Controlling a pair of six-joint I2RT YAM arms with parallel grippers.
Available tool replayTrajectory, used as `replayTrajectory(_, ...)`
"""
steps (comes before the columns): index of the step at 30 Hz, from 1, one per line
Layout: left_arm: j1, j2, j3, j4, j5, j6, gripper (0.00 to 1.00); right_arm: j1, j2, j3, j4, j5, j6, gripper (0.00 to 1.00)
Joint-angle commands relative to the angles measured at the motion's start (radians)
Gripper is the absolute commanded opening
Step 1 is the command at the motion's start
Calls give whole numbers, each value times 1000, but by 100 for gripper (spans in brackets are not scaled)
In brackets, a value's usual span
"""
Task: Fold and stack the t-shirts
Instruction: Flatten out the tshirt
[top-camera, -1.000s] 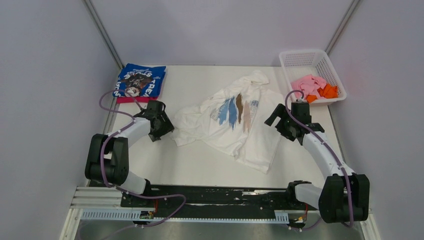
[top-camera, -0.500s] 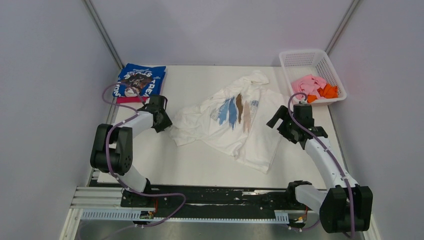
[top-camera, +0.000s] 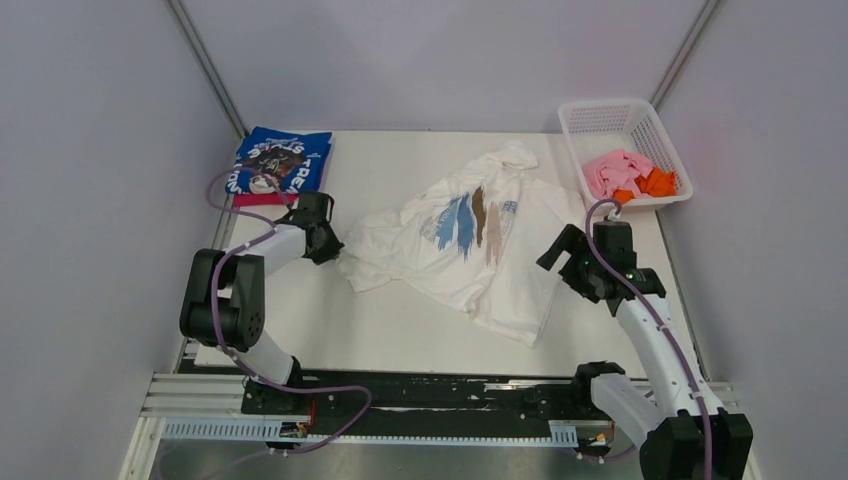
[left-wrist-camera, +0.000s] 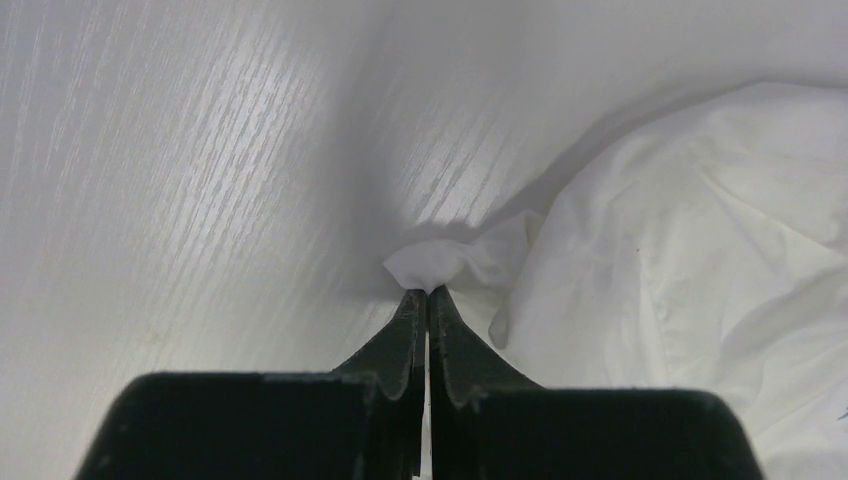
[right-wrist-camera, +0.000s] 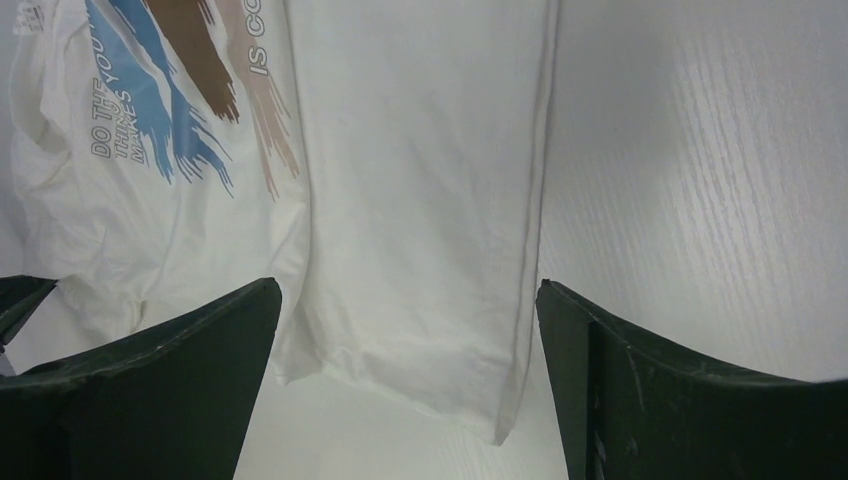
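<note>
The robot will move its right gripper back and down onto the white t-shirt's near corner (top-camera: 531, 339) and close it there, since the left gripper already pinches the t-shirt's other end.
The large white t-shirt (top-camera: 470, 250) with blue and tan streaks lies crumpled in the middle of the table. My left gripper (top-camera: 332, 247) is at its left edge. In the left wrist view the gripper (left-wrist-camera: 428, 292) is shut on a small corner of the white cloth (left-wrist-camera: 440, 265). My right gripper (top-camera: 560, 255) hovers over the shirt's right side, and its jaws (right-wrist-camera: 405, 290) stand wide open above the hem (right-wrist-camera: 420, 360), holding nothing. A folded blue t-shirt (top-camera: 282, 160) lies on a magenta one (top-camera: 262, 199) at the back left.
A white lattice basket (top-camera: 610, 105) at the back right holds a pink t-shirt (top-camera: 612, 170) and an orange one (top-camera: 655, 183). Grey walls close in on the table's left, right and far sides.
My left gripper slid a little toward the far side and its jaws closed on the white shirt's corner. My right arm drew back toward the near edge with its jaws still open.
</note>
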Motion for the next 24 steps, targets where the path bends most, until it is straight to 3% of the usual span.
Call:
replayTrajectory(1, -12, -85, -64, -177, -72, -45, 0, 10, -16, 7, -105, -47, 26, 99)
replayTrajectory(6, -132, -349, -147, -415, -157, -183, 0, 51, 8, 16, -298, -15, 94, 98)
replayTrajectory(11, -281, -592, -187, -604, -202, -323, 0, 169, 1, -4, -366, 3, 235, 95)
replayTrajectory(16, -294, -680, -200, -607, -189, -315, 0, 266, 18, -66, -407, 26, 354, 92)
replayTrajectory(24, -294, -729, -207, -498, -128, -250, 0, 346, 22, -193, -240, 53, 477, 78)
